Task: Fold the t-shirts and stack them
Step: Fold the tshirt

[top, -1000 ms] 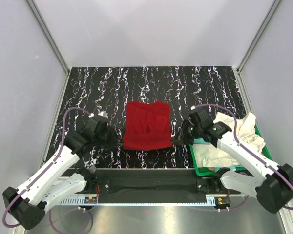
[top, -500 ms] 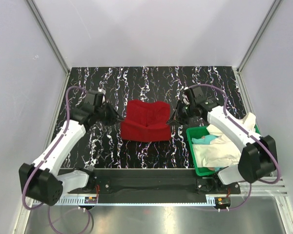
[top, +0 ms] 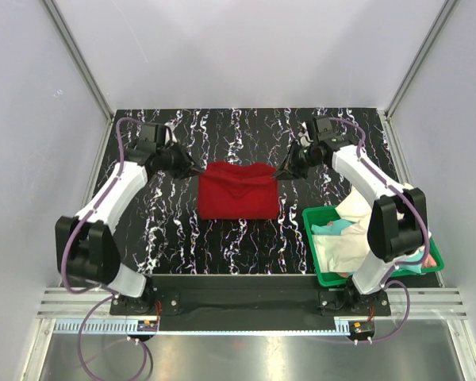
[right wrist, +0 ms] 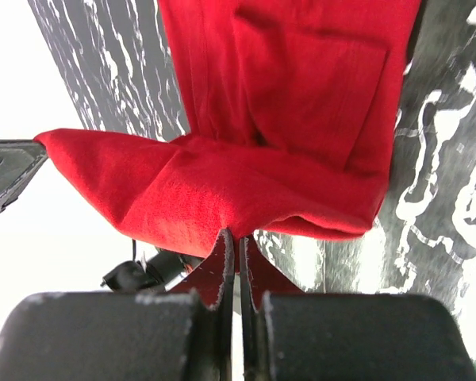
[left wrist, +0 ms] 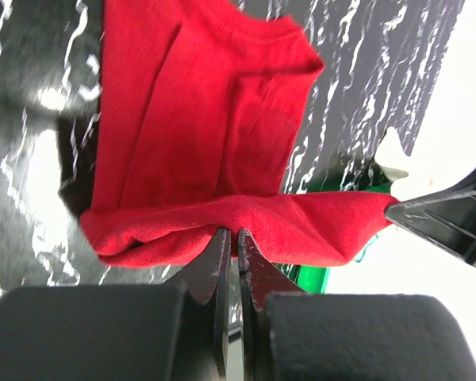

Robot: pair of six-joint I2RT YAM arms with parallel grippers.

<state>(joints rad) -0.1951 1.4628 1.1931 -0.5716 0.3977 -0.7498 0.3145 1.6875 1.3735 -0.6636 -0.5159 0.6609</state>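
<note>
My left gripper moves outward and down next, laying its end of the fold onto the t-shirt's far edge (top: 213, 165). The collar shows uncovered beyond the lifted fold.
The deep red t-shirt (top: 236, 194) lies mid-table, its near part lifted and doubled over toward the far edge. My left gripper (top: 192, 169) is shut on the folded edge's left end, and my right gripper (top: 282, 173) is shut on its right end. In the left wrist view the gripper (left wrist: 232, 232) pinches a red fold, with the rest of the shirt (left wrist: 198, 119) spread below. The right wrist view mirrors this: the gripper (right wrist: 238, 234) is pinched on red cloth (right wrist: 301, 87). A cream-white t-shirt (top: 357, 242) and a teal one (top: 333, 228) lie in the bin.
The green bin (top: 317, 274) stands at the near right on the black marbled table (top: 166, 230), just right of the red shirt. White walls and metal frame posts close in the table on three sides.
Both grippers have travelled from the near side toward the far side, carrying the red shirt's near edge over its body. The shirt now looks shorter and doubled.
</note>
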